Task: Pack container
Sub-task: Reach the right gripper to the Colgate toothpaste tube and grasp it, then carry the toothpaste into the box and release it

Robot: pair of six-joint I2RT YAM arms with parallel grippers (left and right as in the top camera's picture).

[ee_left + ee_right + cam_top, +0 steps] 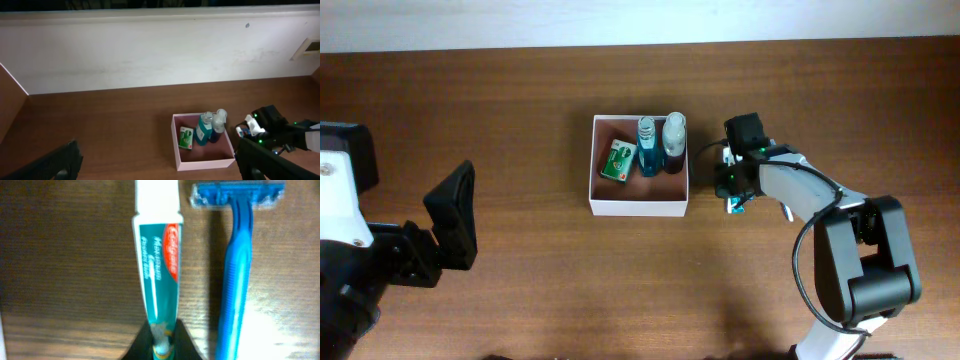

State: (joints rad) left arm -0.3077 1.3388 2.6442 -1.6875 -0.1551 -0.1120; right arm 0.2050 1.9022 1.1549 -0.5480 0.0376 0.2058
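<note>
My right gripper lifts the tube (156, 280) next, turns it over the container and lets it drop inside from above.
The container (638, 206) is a square, shallow box with white outer walls, at the table's middle; it also shows in the left wrist view (205, 163). Inside lie a green packet (617, 159), a teal bottle (648, 147) and a white-capped bottle (674, 140). My right gripper (733, 190) is just right of the container, shut on the tail of a teal toothpaste tube (156, 280) that lies on the wood. A blue razor (235, 290) lies beside the tube. My left gripper (455, 220) is open and empty, far left of the container.
A white wall (150, 55) runs along the table's far edge. Bare brown wood (500, 110) surrounds the container on the left and front.
</note>
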